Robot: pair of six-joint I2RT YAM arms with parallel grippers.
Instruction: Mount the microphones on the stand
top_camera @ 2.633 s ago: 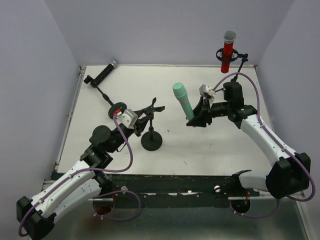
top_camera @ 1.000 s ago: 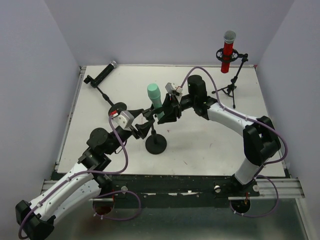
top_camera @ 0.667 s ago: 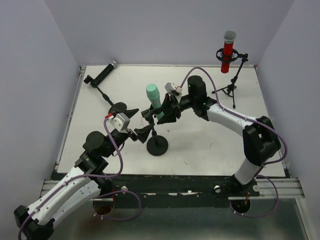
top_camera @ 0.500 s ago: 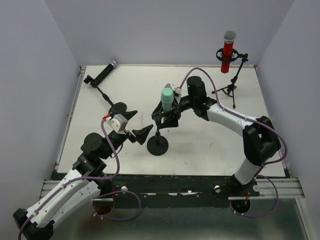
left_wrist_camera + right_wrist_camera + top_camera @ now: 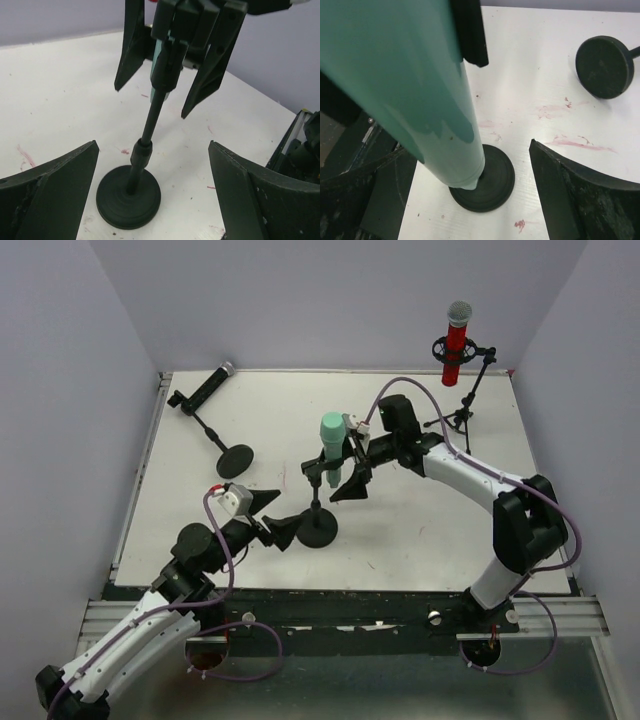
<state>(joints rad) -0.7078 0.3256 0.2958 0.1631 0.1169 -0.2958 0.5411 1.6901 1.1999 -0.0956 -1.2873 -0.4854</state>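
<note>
Next, my right gripper rises along the mint-green microphone and closes on the neck just below its round head, as the fingers hang low beside the clip.
The mint-green microphone point(image 5: 332, 443) stands upright in the clip of the middle stand point(image 5: 318, 530). My right gripper point(image 5: 335, 480) is open, its fingers on either side of the microphone and apart from it. The green body point(image 5: 410, 75) fills the right wrist view, above the stand's round base point(image 5: 482, 177). Open and holding nothing, my left gripper point(image 5: 276, 519) sits just left of that base, facing the pole point(image 5: 150, 117). On the tripod stand point(image 5: 462, 415) at the back right sits the red microphone point(image 5: 456, 340). The black microphone point(image 5: 208, 388) lies tilted at the back left.
The black microphone's stand leans over with its round base point(image 5: 235, 460) on the table, also seen as a dark disc point(image 5: 605, 66) in the right wrist view. Purple walls close in the back and sides. Pink marks stain the white tabletop point(image 5: 420, 530).
Both grippers have opened. The right one let go of the green microphone, which now stands upright in the clip. My left arm released the stand and drew back toward the near edge.
</note>
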